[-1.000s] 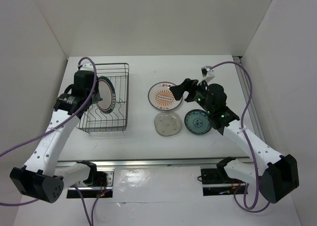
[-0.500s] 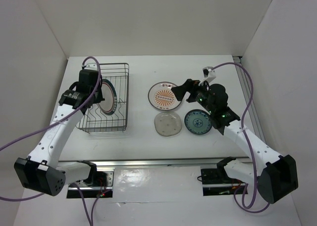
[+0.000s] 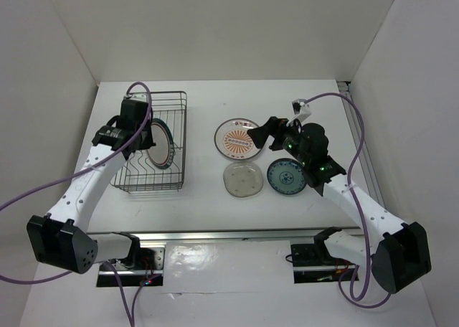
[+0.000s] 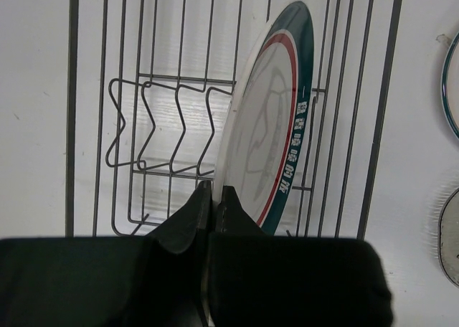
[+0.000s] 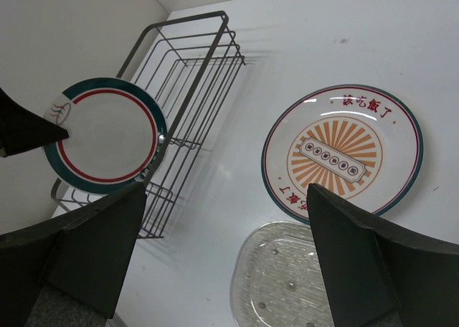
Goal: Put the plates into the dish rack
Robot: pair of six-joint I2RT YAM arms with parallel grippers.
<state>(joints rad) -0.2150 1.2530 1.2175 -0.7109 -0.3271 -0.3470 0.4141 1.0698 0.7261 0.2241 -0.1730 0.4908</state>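
Observation:
I should move my right gripper down onto the edge of the sunburst plate (image 3: 237, 139) farthest from the rack and close it. The plate lies flat and the tabletop beside that edge is bare.
My left gripper (image 3: 143, 131) (image 4: 215, 191) is shut on the edge of a white plate with a dark and red rim band (image 3: 159, 145) (image 4: 269, 137) (image 5: 104, 135). It holds the plate on edge inside the dark wire dish rack (image 3: 159, 95) (image 4: 72, 112) (image 5: 208, 69), above the tines. A sunburst plate (image 3: 237, 139) (image 5: 343, 151), a translucent plate (image 3: 242, 178) (image 5: 283, 277) and a teal-blue plate (image 3: 287, 176) lie flat on the table to the right of the rack. My right gripper (image 3: 264, 135) (image 5: 226, 187) hangs open and holds nothing, over the sunburst plate's near right edge.
White walls close in the table at the back and both sides. A metal rail (image 3: 355, 140) runs along the right edge. Purple cables (image 3: 337, 97) loop above both arms. Bare table lies between the rack and the flat plates.
My left gripper has carried the rim-banded plate a little down and right in the rack. The right arm has barely shifted.

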